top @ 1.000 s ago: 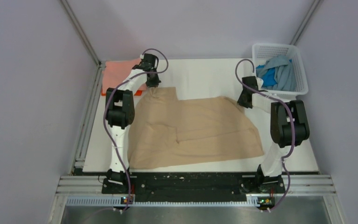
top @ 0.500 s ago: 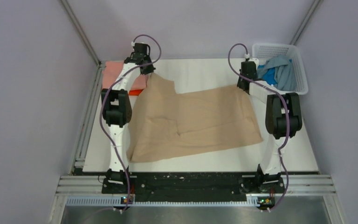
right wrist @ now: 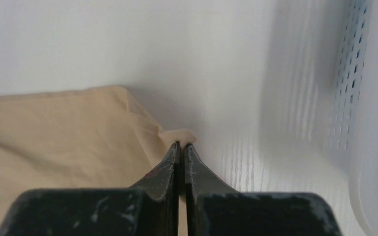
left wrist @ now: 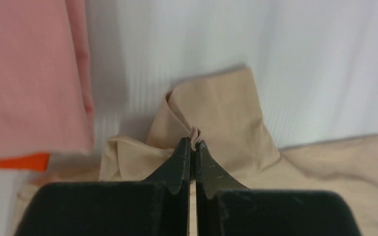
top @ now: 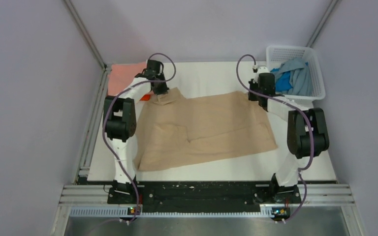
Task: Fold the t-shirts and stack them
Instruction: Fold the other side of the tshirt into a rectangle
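The robot should next pull the pinched corner that sticks out past the t-shirt's far edge back over the near part of the tan t-shirt, which lies back from the left gripper, and let it go.
The tan t-shirt (top: 211, 125) lies spread on the white table. My left gripper (top: 160, 91) is shut on its far left corner, pinching a fold of tan cloth (left wrist: 211, 113) between the fingertips (left wrist: 193, 143). My right gripper (top: 261, 96) is shut on its far right corner, a small tab of tan cloth (right wrist: 78, 128) showing past the tips (right wrist: 181, 144). The salmon pink t-shirt (top: 125, 73) lies folded at the far left on an orange one (left wrist: 15, 161). Blue and blue-grey t-shirts (top: 293, 78) sit in the basket.
The white lattice basket (top: 317, 76) stands at the far right corner, close beside my right gripper; its wall shows in the right wrist view (right wrist: 369, 98). Bare white table (top: 211, 76) lies beyond the tan shirt. Metal rails run along the left and near edges.
Both grippers carried the tan shirt's far corners farther back and up, then came back slightly and lower. The shirt's near hem slid away from the front edge.
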Available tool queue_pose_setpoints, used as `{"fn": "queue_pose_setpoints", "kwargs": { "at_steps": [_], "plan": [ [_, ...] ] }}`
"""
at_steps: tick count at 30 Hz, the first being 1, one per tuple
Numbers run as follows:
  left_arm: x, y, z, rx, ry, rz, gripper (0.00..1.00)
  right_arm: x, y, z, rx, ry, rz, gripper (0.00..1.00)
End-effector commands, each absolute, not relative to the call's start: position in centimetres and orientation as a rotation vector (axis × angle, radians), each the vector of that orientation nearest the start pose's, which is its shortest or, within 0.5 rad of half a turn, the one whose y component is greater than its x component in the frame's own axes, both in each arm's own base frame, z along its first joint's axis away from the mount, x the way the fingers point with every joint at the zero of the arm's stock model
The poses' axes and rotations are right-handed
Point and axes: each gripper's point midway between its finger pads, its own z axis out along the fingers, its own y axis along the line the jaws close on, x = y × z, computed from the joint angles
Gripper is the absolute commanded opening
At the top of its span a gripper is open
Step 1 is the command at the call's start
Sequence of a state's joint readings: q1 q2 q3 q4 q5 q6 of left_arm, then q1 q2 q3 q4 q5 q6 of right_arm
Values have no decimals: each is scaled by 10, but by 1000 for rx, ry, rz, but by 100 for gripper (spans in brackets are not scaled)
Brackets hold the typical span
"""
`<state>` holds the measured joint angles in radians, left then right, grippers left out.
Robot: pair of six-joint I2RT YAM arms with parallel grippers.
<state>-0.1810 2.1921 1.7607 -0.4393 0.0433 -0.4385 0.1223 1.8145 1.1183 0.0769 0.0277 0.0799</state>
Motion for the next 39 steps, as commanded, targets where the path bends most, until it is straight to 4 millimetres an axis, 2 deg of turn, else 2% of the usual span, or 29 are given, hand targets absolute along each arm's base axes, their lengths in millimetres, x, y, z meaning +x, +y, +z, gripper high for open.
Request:
{"fn": "queue_pose_setpoints", "kwargs": {
  "at_steps": [1, 11, 16, 20, 23, 27, 31, 35, 39],
  "plan": [
    [517, -149, 143, -205, 2294, -407, 0, 476, 81, 144, -164, 2008, 207, 0],
    [426, -158, 147, -151, 2309, -300, 0, 413, 75, 154, -189, 2003, 213, 0],
    [374, -159, 137, -146, 2327, -285, 0, 394, 71, 162, -173, 1980, 207, 0],
    [338, -162, 132, -166, 2330, -336, 0, 385, 60, 156, -125, 2001, 153, 0],
    [318, -164, 133, -172, 2325, -374, 0, 380, 46, 153, -67, 2025, 85, 0],
    [294, -165, 132, -172, 2323, -412, 0, 375, 40, 157, -51, 2015, 52, 0],
    [278, -164, 129, -174, 2328, -420, 0, 368, 34, 155, -40, 2006, 17, 0],
    [260, -172, 121, -161, 2363, -457, 0, 363, 27, 150, -33, 2009, -21, 0],
    [245, -167, 115, -152, 2377, -426, 0, 359, 20, 146, -15, 2012, -62, 0]
  ]
}}
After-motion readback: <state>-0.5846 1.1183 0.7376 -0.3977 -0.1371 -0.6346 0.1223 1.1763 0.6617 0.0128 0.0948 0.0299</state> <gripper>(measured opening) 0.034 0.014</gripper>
